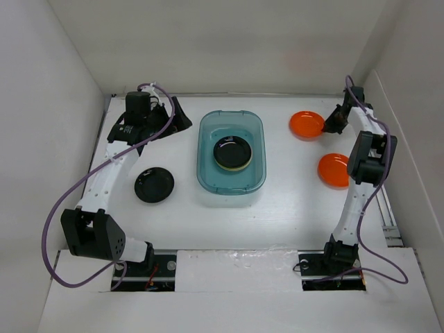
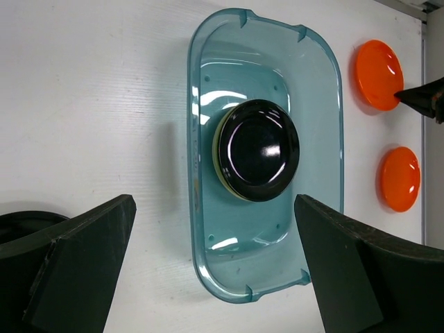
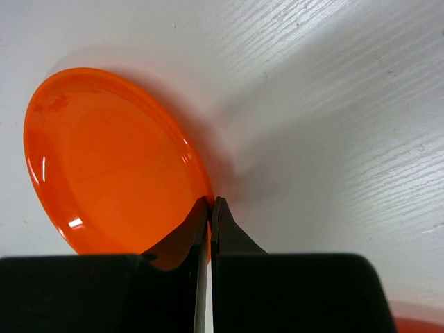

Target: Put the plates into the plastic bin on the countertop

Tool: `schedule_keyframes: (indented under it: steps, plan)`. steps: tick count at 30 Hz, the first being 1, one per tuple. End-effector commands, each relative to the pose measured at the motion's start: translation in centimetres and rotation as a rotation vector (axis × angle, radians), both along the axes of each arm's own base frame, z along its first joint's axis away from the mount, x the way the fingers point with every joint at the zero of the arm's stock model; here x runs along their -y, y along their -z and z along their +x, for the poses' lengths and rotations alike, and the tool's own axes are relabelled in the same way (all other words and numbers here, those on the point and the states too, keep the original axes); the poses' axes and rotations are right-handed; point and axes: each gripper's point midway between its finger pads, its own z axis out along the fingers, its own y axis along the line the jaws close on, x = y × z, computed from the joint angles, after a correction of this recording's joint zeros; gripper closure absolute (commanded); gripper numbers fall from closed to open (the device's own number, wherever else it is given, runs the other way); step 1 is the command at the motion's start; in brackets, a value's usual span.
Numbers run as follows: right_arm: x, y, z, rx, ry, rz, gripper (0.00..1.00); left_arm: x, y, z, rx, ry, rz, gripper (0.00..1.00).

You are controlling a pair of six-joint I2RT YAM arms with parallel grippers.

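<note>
My right gripper lifts to clear the bin's rim next, crosses over to the left in the top view to the stacked black plate (image 1: 232, 152) and releases there.
The teal plastic bin (image 1: 232, 182) stands mid-countertop and holds a black plate (image 1: 232, 152) stacked on a lime green one; both show in the left wrist view (image 2: 258, 149). Another black plate (image 1: 154, 185) lies left of the bin. Two orange plates lie at the right: a far one (image 1: 306, 124) and a near one (image 1: 333, 170). My right gripper (image 1: 331, 123) is shut on the far orange plate's rim (image 3: 111, 159). My left gripper (image 1: 177, 116) is open and empty at the far left, above the countertop (image 1: 291, 201).
White walls (image 1: 41, 104) close in the left, back and right. The bin's rim (image 2: 196, 208) lies between my left fingers in the wrist view. Purple cables (image 1: 55, 229) trail by the left arm.
</note>
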Motion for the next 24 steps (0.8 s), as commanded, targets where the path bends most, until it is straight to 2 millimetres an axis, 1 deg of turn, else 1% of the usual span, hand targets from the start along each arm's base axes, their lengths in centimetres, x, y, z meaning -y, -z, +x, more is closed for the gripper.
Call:
schedule_keyframes:
  steps: [1,2,3,4,5,6,7,8,9,10,11,12,13,14,15,16,17,18,19,20,21,22,23,24]
  plan:
    - [0.0,-1.2,-0.1,0.017,-0.011,0.006,1.00,-0.9,-1.1,0.1,0.040,-0.041,0.032,0.00]
    - [-0.9,-3.4,0.3,0.067,-0.011,0.015,1.00,-1.3,-1.1,0.3,0.037,-0.071,0.034,0.00]
    - [-1.4,-4.6,0.4,0.099,-0.012,0.014,1.00,-2.3,-0.3,0.5,0.020,-0.130,0.065,0.00]
    - [-2.4,-5.5,0.6,0.132,-0.017,0.006,1.00,-2.8,-0.3,0.6,0.020,-0.164,0.073,0.00]
    - [-3.1,-9.0,0.6,0.210,-0.023,-0.002,1.00,-3.3,0.0,0.6,0.010,-0.194,0.085,0.00]
    - [-4.5,-10.8,0.8,0.270,-0.057,0.034,1.00,-4.2,0.2,0.7,0.005,-0.243,0.110,0.00]
    - [-6.0,-11.8,0.9,0.335,-0.090,0.057,1.00,-4.6,0.6,0.7,-0.005,-0.271,0.114,0.00]
    - [-6.5,-13.3,0.7,0.381,-0.105,0.075,1.00,-5.1,0.8,0.6,-0.016,-0.299,0.125,0.00]
    - [-7.8,-16.6,0.2,0.453,-0.126,0.079,1.00,-5.5,1.0,0.6,-0.023,-0.325,0.135,0.00]
    - [-8.6,-17.8,-0.2,0.481,-0.135,0.085,1.00,-6.3,1.5,0.5,-0.029,-0.358,0.162,0.00]
    - [-10.8,-18.5,-0.6,0.492,-0.174,0.093,1.00,-6.7,1.7,0.4,-0.043,-0.396,0.160,0.00]
    - [-11.9,-19.7,-1.3,0.505,-0.204,0.074,1.00,-7.3,2.2,-0.2,-0.072,-0.422,0.180,0.00]
    - [-13.1,-20.4,-1.6,0.510,-0.237,0.058,1.00,-7.8,2.7,-0.1,-0.087,-0.454,0.198,0.00]
    - [-16.0,-20.3,-2.1,0.494,-0.296,0.055,1.00,-8.3,3.6,-0.1,-0.111,-0.471,0.199,0.00]
    - [-17.4,-20.2,-3.0,0.471,-0.331,0.049,1.00,-8.5,4.1,-0.3,-0.126,-0.467,0.190,0.00]
    - [-19.0,-20.6,-3.7,0.480,-0.369,0.049,1.00,-8.8,4.5,-0.3,-0.134,-0.469,0.177,0.00]
    - [-20.4,-20.5,-4.2,0.483,-0.391,0.047,1.00,-9.7,5.8,-0.6,-0.169,-0.482,0.149,0.00]
    - [-23.3,-19.6,-5.3,0.475,-0.462,0.059,1.00,-10.3,6.5,-0.9,-0.192,-0.491,0.142,0.00]
    - [-24.5,-19.3,-5.9,0.474,-0.488,0.065,1.00,-11.0,7.0,-0.9,-0.200,-0.520,0.131,0.00]
    - [-25.8,-18.7,-6.4,0.465,-0.519,0.079,1.00,-11.7,6.7,-1.3,-0.191,-0.539,0.127,0.00]
    - [-28.2,-18.2,-7.5,0.456,-0.577,0.103,1.00,-12.9,7.5,-2.1,-0.210,-0.581,0.127,0.00]
    - [-29.3,-17.1,-8.0,0.450,-0.599,0.108,1.00,-13.5,7.7,-2.6,-0.211,-0.600,0.134,0.00]
    - [-30.3,-16.0,-8.6,0.424,-0.625,0.119,1.00,-14.6,7.6,-3.4,-0.199,-0.631,0.127,0.00]
    - [-31.3,-15.3,-9.1,0.415,-0.653,0.133,1.00,-15.3,7.7,-3.9,-0.199,-0.653,0.124,0.00]
